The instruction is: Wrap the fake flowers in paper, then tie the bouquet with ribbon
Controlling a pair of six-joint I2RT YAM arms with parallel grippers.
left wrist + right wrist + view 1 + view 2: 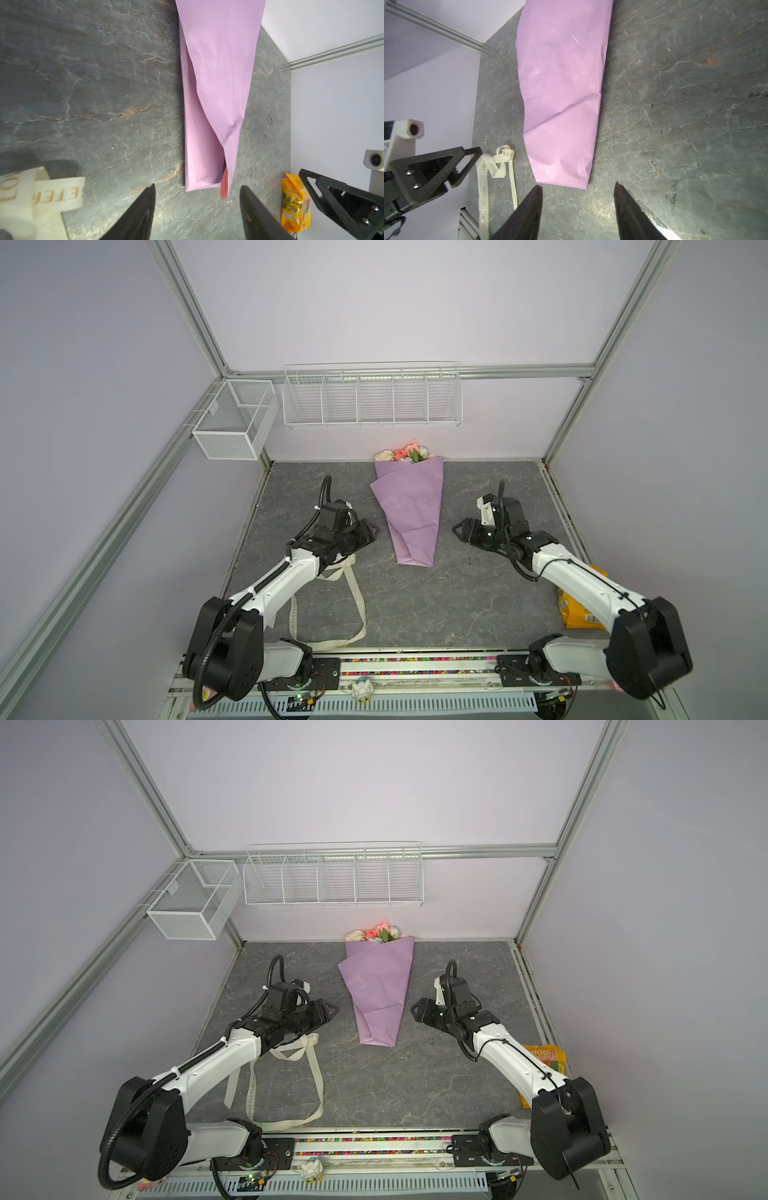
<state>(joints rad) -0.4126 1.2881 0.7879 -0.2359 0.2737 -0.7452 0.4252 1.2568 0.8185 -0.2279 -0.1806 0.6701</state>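
Note:
My left gripper needs to draw back next and go down onto the part of the ribbon nearest the middle of the table to close, since the arm leaves that part of the ribbon uncovered.
The bouquet of fake flowers (409,506) (378,990) lies in the middle of the grey table, a lilac paper cone with cream, pink and blue heads at the far end. Its narrow end (205,178) (564,172) points toward the front. My left gripper (374,529) (332,1007) (197,188) hovers open just left of the cone, nothing between its fingers. My right gripper (456,529) (414,1009) (578,187) hovers open just right of it, also empty. A cream printed ribbon (357,605) (316,1085) (483,187) lies loose under and in front of the left arm.
A yellow snack pouch (579,610) (544,1056) (295,203) lies at the right edge under the right arm. A white wire shelf (372,396) hangs on the back wall and a mesh basket (235,418) on the left wall. A rail with coloured beads (415,659) runs along the front.

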